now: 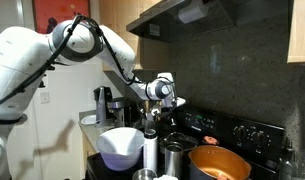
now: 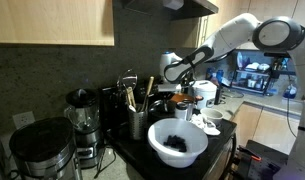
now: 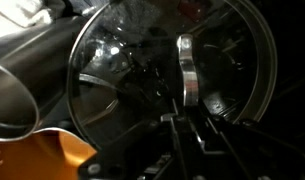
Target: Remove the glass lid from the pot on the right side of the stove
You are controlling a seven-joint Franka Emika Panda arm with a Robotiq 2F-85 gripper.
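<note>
My gripper lowers the glass lid (image 3: 132,80) by its handle onto the dark stovetop below next and opens to release it. That spot lies clear of the orange pan.
In the wrist view the round glass lid (image 3: 132,80) fills most of the picture, with its metal rim and a silver handle (image 3: 189,70) in the middle. My gripper (image 3: 189,122) has both fingers closed against the lower end of that handle. In both exterior views the gripper (image 1: 160,100) (image 2: 175,82) hangs over the back of the black stove (image 1: 232,130). The lid can be made out there, with the pot off to the side, but what lies beneath the lid is too dark to make out.
An orange pan (image 1: 220,162) sits at the stove's front and also shows in the wrist view (image 3: 32,160). A white bowl (image 1: 120,145) (image 2: 177,142), steel cups (image 1: 177,158), a utensil holder (image 2: 139,120) and a blender (image 2: 82,118) crowd the counter.
</note>
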